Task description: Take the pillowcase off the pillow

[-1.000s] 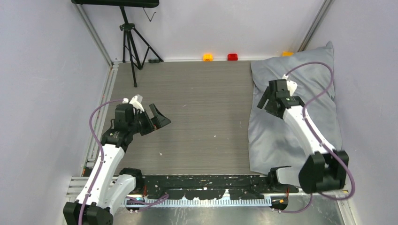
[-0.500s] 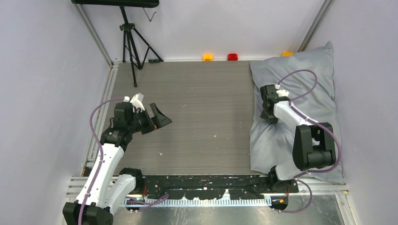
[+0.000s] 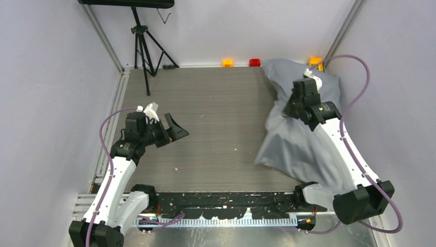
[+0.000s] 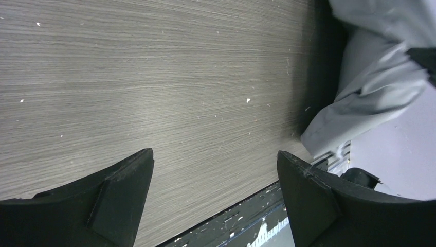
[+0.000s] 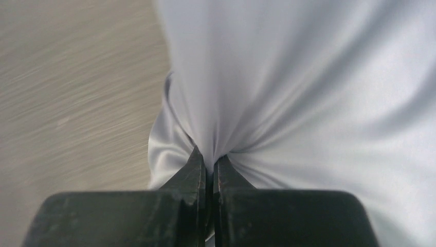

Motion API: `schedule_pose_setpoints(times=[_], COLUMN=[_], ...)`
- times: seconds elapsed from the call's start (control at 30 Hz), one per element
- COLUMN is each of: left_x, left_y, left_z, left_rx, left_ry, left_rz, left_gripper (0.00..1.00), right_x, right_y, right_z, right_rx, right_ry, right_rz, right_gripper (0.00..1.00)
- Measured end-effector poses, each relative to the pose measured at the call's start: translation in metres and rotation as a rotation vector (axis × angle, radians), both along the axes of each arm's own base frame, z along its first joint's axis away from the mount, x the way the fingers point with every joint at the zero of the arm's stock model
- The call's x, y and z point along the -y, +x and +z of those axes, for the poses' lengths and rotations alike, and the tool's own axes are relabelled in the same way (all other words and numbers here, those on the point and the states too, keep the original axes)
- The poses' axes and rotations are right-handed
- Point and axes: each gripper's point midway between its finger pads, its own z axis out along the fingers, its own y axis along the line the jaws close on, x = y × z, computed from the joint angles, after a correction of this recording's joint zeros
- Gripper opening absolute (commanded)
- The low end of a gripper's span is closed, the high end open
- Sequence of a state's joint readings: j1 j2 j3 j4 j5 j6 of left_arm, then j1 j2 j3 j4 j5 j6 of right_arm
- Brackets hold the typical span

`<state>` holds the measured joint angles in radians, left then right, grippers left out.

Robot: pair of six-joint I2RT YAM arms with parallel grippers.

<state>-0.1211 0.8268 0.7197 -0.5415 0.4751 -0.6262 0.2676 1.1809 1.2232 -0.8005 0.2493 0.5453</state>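
My right gripper lifts the pinched fold first, and the move toward the table's middle comes next.
The grey-blue pillowcase (image 3: 290, 146) lies bunched along the table's right side, its left edge lifted and pulled toward the back. My right gripper (image 3: 294, 107) is shut on a pinched fold of the pillowcase (image 5: 288, 87); cloth gathers into creases between the fingertips of the right gripper (image 5: 210, 162). The pillow is hidden inside the cover. My left gripper (image 3: 172, 128) hovers open over the bare table at the left, holding nothing. In the left wrist view the left gripper (image 4: 215, 159) has its jaws wide apart, with the pillowcase (image 4: 370, 87) far off at the upper right.
A camera tripod (image 3: 144, 46) stands at the back left. Small orange (image 3: 227, 63), red (image 3: 254, 62) and yellow (image 3: 314, 60) blocks sit along the back edge. Walls close in on both sides. A black rail (image 3: 231, 199) runs along the near edge.
The right gripper dropped onto the pillowcase, shut on a fold, then lifted and pulled it back and left, bunching the cloth. The left arm stayed nearly still.
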Motion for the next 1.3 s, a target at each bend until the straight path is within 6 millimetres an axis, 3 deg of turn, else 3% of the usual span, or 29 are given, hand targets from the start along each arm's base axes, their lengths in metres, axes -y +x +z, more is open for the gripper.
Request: schedule_pose_setpoints(times=[0.17, 0.27, 0.33, 0.4, 0.5, 0.6, 0.7, 0.8, 0.87, 0.93, 1.17, 1.3], left_x=[0.002, 0.002, 0.002, 0.001, 0.001, 0.0, -0.002, -0.002, -0.002, -0.002, 0.005, 0.01], left_y=[0.0, -0.001, -0.001, -0.001, -0.005, -0.009, -0.01, -0.01, -0.01, -0.009, -0.003, -0.001], left_z=[0.004, 0.008, 0.015, 0.024, 0.038, 0.05, 0.06, 0.063, 0.061, 0.059, 0.045, 0.033], left_rx=[0.001, 0.008, 0.025, 0.047, 0.086, 0.118, 0.156, 0.165, 0.155, 0.141, 0.073, 0.022], left_ry=[-0.019, -0.021, -0.022, -0.023, -0.025, -0.024, -0.015, -0.012, -0.011, -0.012, -0.06, -0.09], left_rz=[0.003, 0.004, 0.004, 0.004, 0.005, 0.004, 0.003, 0.003, 0.002, 0.0, 0.001, -0.002], left_gripper=[0.9, 0.9, 0.9, 0.9, 0.91, 0.91, 0.91, 0.91, 0.91, 0.91, 0.91, 0.9], right_x=[-0.127, -0.19, -0.216, -0.22, -0.199, -0.146, -0.083, -0.034, -0.02, -0.012, -0.001, -0.002], right_y=[-0.019, -0.038, -0.047, -0.049, -0.042, -0.023, -0.007, -0.007, -0.017, -0.029, -0.04, -0.041], right_z=[0.06, 0.088, 0.108, 0.124, 0.138, 0.125, 0.084, 0.025, -0.006, -0.019, 0.015, 0.016], right_rx=[0.078, 0.074, 0.092, 0.125, 0.171, 0.183, 0.14, 0.029, -0.047, -0.085, 0.012, 0.006], right_ry=[0.1, 0.173, 0.227, 0.254, 0.298, 0.347, 0.36, 0.321, 0.28, 0.242, 0.178, 0.169], right_rz=[0.383, 0.582, 0.668, 0.683, 0.62, 0.453, 0.229, 0.045, -0.011, -0.028, 0.01, 0.031], right_gripper=[0.0, 0.0, 0.0, 0.0, 0.03, 0.47, 0.7, 0.87, 0.89, 0.9, 0.91, 0.91])
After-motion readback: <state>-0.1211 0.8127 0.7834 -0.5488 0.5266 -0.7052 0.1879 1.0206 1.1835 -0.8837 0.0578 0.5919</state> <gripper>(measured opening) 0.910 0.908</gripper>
